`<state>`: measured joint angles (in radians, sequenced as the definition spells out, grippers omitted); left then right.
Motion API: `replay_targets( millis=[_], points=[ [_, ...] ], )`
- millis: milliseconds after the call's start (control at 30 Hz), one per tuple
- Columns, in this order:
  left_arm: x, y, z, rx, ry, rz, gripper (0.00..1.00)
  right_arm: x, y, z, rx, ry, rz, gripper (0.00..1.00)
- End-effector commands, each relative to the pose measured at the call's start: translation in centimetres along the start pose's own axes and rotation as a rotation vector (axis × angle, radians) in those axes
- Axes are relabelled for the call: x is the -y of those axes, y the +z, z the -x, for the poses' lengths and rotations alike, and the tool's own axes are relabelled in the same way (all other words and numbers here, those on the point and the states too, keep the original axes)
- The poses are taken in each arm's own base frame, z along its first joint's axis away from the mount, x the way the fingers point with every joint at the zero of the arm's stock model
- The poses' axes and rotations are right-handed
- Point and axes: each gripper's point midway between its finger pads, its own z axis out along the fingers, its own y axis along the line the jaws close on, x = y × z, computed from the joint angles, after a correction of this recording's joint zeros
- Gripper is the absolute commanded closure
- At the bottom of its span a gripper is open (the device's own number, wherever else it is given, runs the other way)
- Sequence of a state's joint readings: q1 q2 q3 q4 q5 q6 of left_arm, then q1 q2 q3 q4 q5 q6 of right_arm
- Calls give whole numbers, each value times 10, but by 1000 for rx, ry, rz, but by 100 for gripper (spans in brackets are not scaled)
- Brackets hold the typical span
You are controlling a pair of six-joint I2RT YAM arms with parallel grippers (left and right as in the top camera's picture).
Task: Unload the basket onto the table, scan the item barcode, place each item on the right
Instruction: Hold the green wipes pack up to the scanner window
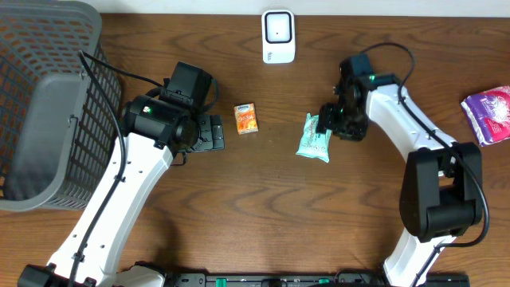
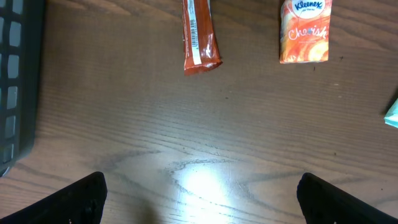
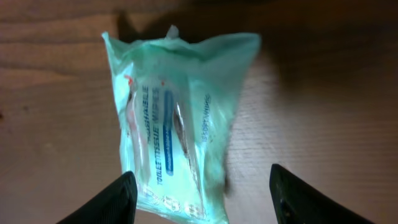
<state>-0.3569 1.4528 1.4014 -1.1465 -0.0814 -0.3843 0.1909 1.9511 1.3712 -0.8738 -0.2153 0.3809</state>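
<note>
The green pack's near end (image 1: 314, 150) (image 3: 180, 193) lies off-centre between my fingers, so my right gripper comes down and to the left in its wrist view onto it next.
A pale green pack of tissue wipes (image 3: 171, 124) lies on the wooden table, also seen in the overhead view (image 1: 314, 138). My right gripper (image 3: 202, 186) stands open over its near end. The pack's edge is close against one finger (image 3: 118, 199), and the other finger (image 3: 298, 199) is well apart from it. The white barcode scanner (image 1: 278, 36) stands at the table's back edge. My left gripper (image 2: 202, 190) is wide open above bare wood, with nothing between its fingers. Ahead of it lie a red-brown bar wrapper (image 2: 199, 37) with a barcode strip and an orange Kleenex pack (image 2: 305, 31).
A grey plastic basket (image 1: 48, 104) fills the left side of the table, and its wall (image 2: 18, 81) shows in the left wrist view. A purple pack (image 1: 489, 114) lies at the far right edge. The orange pack (image 1: 245, 118) sits between the two arms.
</note>
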Motion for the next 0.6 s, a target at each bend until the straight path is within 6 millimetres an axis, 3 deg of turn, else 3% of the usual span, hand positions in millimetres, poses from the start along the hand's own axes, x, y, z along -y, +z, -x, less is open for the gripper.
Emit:
replay_targets(
  millis=[0, 133, 267, 433, 567],
  points=[
    [-2, -1, 1, 3, 11, 6, 2, -5, 17, -17, -42, 21, 77, 36],
    [-2, -1, 1, 3, 11, 6, 2, 0, 37, -19, -11, 69, 95, 43],
    [-2, -1, 1, 3, 11, 6, 2, -7, 48, -19, 19, 61, 160, 68],
    [-2, -1, 1, 3, 11, 6, 2, -35, 41, -3, 66, 66, 310, 98],
    [-2, -1, 1, 3, 11, 6, 2, -72, 20, 30, 162, 89, 505, 99]
  ],
)
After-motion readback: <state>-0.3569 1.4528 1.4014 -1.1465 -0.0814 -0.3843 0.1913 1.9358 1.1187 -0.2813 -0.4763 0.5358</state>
